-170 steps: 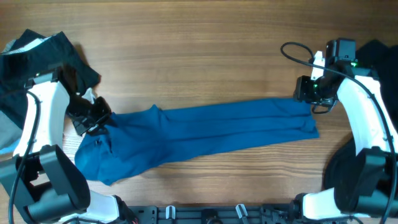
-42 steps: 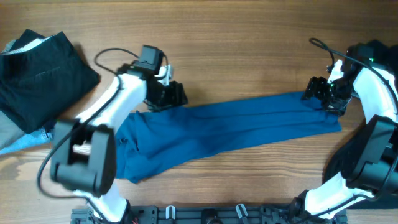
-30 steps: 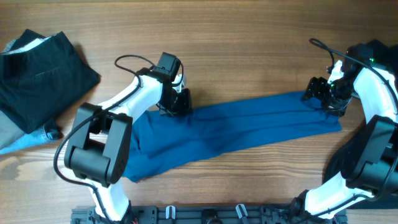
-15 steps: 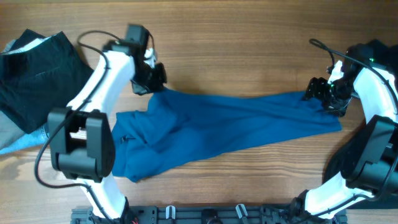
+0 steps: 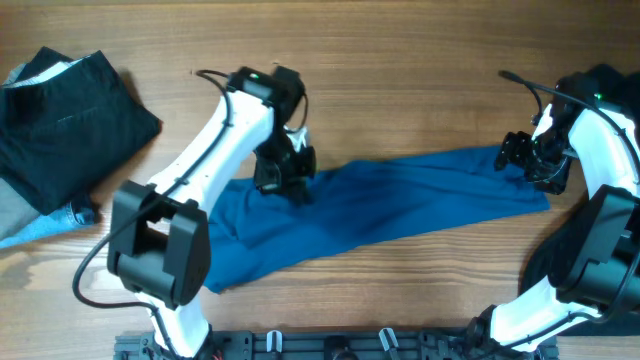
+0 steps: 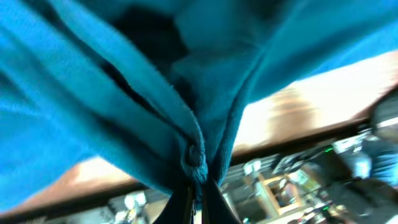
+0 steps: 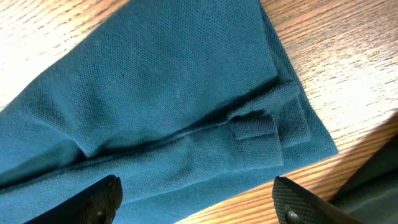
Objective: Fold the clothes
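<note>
Next, my left gripper draws back toward the shirt's near edge (image 5: 308,251) and releases the bunch there, since the bunch of shirt still hangs gathered from the closed fingers.
The royal-blue shirt (image 5: 400,200) lies stretched in a long band across the table, from lower left to the right side. My left gripper (image 5: 285,175) is shut on a bunch of its fabric near the left middle and holds it lifted; in the left wrist view the blue cloth (image 6: 186,93) hangs gathered from the closed fingertips (image 6: 196,186). My right gripper (image 5: 525,160) is open just above the shirt's right end; the right wrist view shows the flat blue hem (image 7: 205,124) between the spread fingers (image 7: 199,199). A folded black garment (image 5: 70,120) lies at the far left.
A pale blue and grey cloth (image 5: 20,225) lies under the black garment at the left edge. Another dark garment (image 5: 610,85) sits at the right edge behind my right arm. Bare wood (image 5: 400,80) fills the far middle of the table.
My left gripper has swung right and toward the table's middle, carrying the pinched shirt fabric with it. The right arm has stayed at the shirt's right end.
</note>
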You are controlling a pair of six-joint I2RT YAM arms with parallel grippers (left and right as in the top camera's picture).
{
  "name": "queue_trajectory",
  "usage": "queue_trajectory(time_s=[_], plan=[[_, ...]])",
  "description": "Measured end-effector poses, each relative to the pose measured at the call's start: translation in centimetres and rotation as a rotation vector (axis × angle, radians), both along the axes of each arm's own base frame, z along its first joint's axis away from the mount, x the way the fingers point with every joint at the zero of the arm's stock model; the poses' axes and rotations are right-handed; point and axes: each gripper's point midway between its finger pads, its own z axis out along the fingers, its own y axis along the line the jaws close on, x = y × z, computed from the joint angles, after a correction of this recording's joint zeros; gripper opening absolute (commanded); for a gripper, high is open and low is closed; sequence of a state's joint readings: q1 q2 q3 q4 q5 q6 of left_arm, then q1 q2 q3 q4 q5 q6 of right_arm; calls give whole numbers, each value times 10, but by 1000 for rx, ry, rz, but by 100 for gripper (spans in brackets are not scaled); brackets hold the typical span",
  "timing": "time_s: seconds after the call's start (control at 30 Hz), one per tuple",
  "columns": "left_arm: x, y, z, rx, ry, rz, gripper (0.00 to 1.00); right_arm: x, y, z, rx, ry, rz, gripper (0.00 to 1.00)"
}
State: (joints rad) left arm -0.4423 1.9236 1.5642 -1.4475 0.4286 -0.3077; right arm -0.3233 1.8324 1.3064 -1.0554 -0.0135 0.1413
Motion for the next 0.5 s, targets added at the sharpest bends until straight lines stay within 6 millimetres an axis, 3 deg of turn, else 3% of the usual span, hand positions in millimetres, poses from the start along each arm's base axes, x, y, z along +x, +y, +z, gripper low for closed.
queue_trajectory(time_s=[0.3,0.5], plan=[[-41,19,10,127,129,-100,4,-3,-7,0,-42,18,-43,85],[-64,8,13,151,149,-216,4,-5,-10,0,-60,24,-48,85]])
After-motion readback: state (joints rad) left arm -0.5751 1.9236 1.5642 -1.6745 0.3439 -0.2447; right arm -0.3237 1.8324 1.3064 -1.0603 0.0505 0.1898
